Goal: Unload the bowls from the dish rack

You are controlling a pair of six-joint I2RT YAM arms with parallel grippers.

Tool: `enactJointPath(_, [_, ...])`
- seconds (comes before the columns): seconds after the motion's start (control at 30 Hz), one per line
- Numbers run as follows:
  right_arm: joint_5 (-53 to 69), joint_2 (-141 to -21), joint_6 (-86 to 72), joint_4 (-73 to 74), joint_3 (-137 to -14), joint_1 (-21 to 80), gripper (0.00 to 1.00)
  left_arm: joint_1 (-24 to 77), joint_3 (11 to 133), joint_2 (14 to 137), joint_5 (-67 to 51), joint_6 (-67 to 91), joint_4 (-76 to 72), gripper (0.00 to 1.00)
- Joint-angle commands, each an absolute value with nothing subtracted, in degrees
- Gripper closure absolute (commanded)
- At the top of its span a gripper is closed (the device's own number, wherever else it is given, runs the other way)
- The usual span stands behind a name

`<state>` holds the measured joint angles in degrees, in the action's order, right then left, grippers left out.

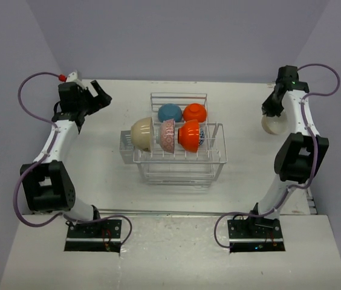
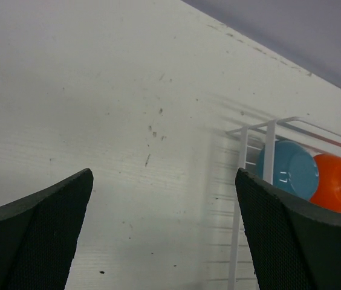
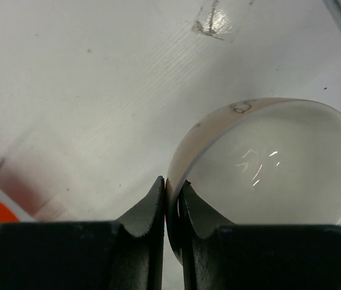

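Observation:
My right gripper will lower the second cream bowl onto the spot [image 1: 274,125] [image 3: 234,121] beside the taped patch next and release it, because that spot is bare.
The white wire dish rack [image 1: 179,166] stands mid-table. In it stand a cream bowl [image 1: 142,133], a pink speckled bowl [image 1: 168,135], an orange bowl [image 1: 189,135] with a blue-and-white patterned bowl [image 1: 202,135] behind it, and at the back a blue bowl [image 1: 170,112] and another orange bowl [image 1: 194,112]. My right gripper [image 1: 272,112] is shut on the rim of a second cream bowl [image 3: 267,175], held at the table's far right [image 1: 273,124]. My left gripper [image 1: 100,95] is open and empty, over bare table left of the rack; its view shows the blue bowl [image 2: 288,169] and the orange bowl [image 2: 338,182].
The side cutlery cup [image 1: 126,145] hangs on the rack's left end. The table's back edge meets the grey wall just behind both grippers. A taped patch [image 3: 216,21] marks the table beyond the held bowl.

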<state>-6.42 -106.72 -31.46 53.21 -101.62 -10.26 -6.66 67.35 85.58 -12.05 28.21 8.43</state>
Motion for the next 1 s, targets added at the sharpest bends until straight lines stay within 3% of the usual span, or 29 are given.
enactJointPath(0.0, [-15.4,-108.7,-30.1,53.7,-106.4,-10.4,1.0,-6.6,72.0,88.3,-5.8,25.1,9.2,0.0])
enactJointPath(0.2, [-22.1,-116.5,-27.1,55.0,-109.5,-10.6,1.0,-6.6,77.3,91.7,-2.3,22.9,11.2,0.0])
enactJointPath(0.53, [-22.4,-125.2,-26.1,56.1,-113.4,-11.4,1.0,-6.6,85.1,101.5,-4.7,22.5,16.1,0.04])
enactJointPath(0.9, [-22.3,-129.9,-26.4,57.3,-116.2,-11.6,1.0,-6.6,87.5,104.6,-5.3,22.2,16.7,0.04])
enactJointPath(0.97, [-22.2,-130.7,-26.2,57.8,-116.8,-11.6,0.96,-6.6,87.7,104.9,-5.4,22.1,16.7,0.04])
